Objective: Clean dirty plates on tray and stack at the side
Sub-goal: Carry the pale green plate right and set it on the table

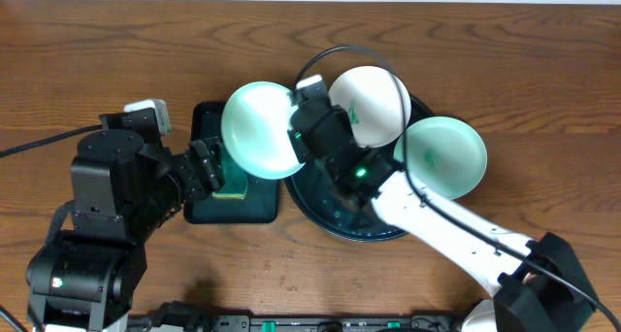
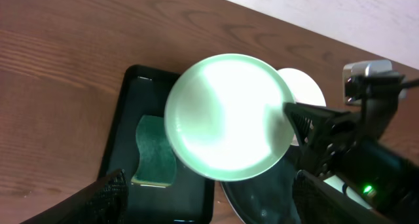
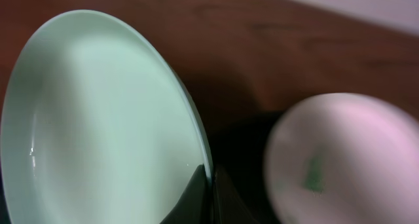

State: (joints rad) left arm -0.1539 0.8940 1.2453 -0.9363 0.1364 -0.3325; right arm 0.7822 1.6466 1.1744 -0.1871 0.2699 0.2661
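The wood beyond the other teal plate is bare. My right gripper will carry the clean plate to the right in the overhead view and lower it there.
My right gripper is shut on the rim of a clean pale teal plate and holds it tilted above the small rectangular tray; the pinch shows in the right wrist view. A white plate with a green smear lies at the back of the round black tray. A third teal plate sits at the tray's right rim. My left gripper is open and empty, higher than the held plate.
A rectangular black tray left of the round tray holds a green sponge. My right arm crosses over the round tray. Brown wood tabletop lies all around.
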